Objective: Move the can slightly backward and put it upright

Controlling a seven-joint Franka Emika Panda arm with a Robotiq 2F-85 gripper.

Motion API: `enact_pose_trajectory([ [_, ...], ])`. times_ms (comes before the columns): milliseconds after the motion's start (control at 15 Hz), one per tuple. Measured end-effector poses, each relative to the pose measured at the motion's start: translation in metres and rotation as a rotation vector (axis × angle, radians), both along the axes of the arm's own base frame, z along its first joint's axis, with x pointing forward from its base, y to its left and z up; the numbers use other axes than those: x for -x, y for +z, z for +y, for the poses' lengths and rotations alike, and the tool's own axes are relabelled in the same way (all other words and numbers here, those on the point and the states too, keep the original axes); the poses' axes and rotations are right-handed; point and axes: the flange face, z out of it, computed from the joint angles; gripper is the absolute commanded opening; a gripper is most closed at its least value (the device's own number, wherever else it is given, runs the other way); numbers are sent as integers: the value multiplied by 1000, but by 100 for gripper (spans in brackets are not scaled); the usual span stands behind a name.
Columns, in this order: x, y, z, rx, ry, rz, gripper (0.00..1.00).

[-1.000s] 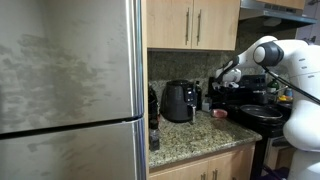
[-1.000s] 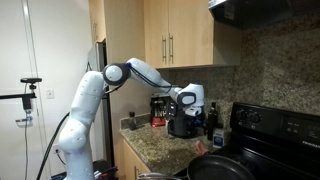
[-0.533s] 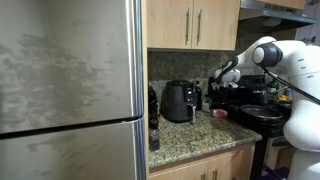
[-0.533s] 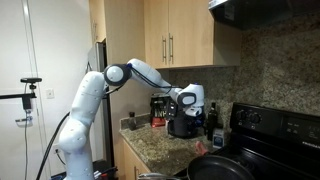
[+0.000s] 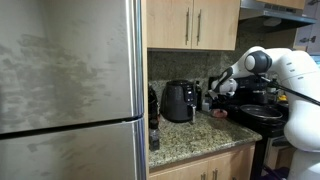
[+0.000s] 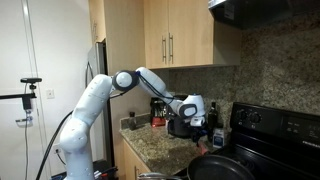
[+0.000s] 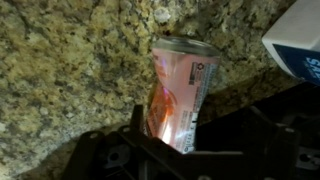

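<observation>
I will lower my gripper next, over the end of the can (image 7: 180, 92) between its open fingers, and then close it on the can's sides.
The can (image 7: 180, 92) is pinkish-red and lies on its side on the granite counter (image 7: 70, 70), its top end pointing away from the camera. In an exterior view it is a small pink spot (image 5: 219, 114) on the counter right of the black air fryer. My gripper (image 7: 198, 125) is open and low over the counter. Its dark fingers are apart above the can, and neither touches it yet. The gripper also shows in both exterior views (image 5: 212, 99) (image 6: 205, 121). The arm partly hides the can in the exterior view from the stove side.
The black air fryer (image 5: 180, 100) (image 6: 178, 126) stands at the back of the counter. A white carton (image 7: 296, 40) is close beside the can. A stove with a black pan (image 5: 262, 113) (image 6: 214, 166) borders the counter. A steel fridge (image 5: 70, 90) fills the other side.
The arm has come down and the gripper has dropped closer to the can but is still above it. The can has not moved.
</observation>
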Motion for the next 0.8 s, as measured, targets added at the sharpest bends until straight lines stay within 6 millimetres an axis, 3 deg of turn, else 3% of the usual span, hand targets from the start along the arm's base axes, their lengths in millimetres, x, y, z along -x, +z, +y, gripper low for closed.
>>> enact_pose_trajectory([
  [267, 1, -5, -3, 7, -22, 14, 100],
  [733, 7, -33, -21, 10, -125, 86, 100],
  [800, 6, -32, -21, 11, -126, 86, 86],
])
